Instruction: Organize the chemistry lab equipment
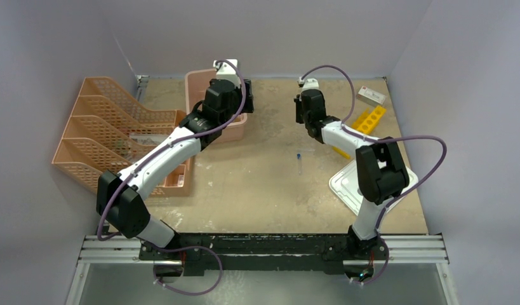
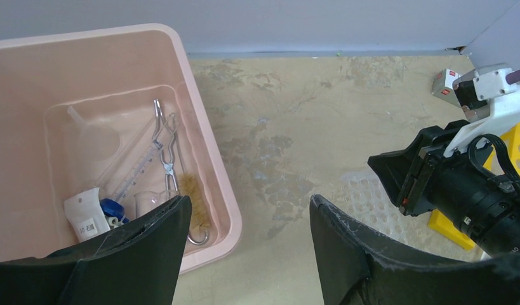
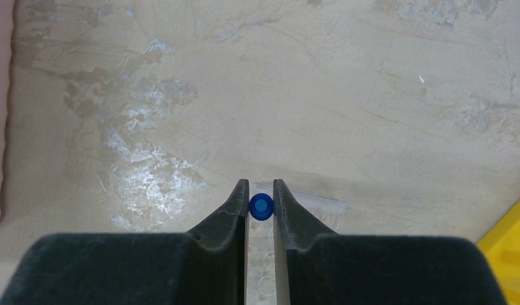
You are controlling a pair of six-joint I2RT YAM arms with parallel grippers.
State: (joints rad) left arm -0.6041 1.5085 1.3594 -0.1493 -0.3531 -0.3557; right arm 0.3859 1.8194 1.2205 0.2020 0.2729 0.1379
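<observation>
My right gripper holds the already upright tube and should lower it into the hole at the clear rack's far corner (image 3: 261,190) and release, since that corner lies below.
My right gripper (image 3: 261,187) is shut on a blue-capped clear tube (image 3: 261,207), which I see end-on with its cap between the fingertips. It hangs over a clear rack (image 3: 315,208) on the table. A second blue-capped tube (image 1: 300,162) lies loose mid-table. My left gripper (image 2: 249,201) stands open and empty over the near right corner of the pink bin (image 2: 209,146). Inside the bin lie metal scissor-tongs (image 2: 166,147), a wire tube brush (image 2: 195,211), a tiny glass beaker (image 2: 147,204) and a blue-ended dropper (image 2: 127,179). The yellow holed rack (image 1: 369,119) sits at the back right.
Orange mesh file trays (image 1: 108,136) stand along the left side. The bin's white lid (image 1: 345,185) lies at the right, near the right arm's elbow. A small white box (image 1: 371,96) sits in the back right corner. Grey walls close in the table on three sides.
</observation>
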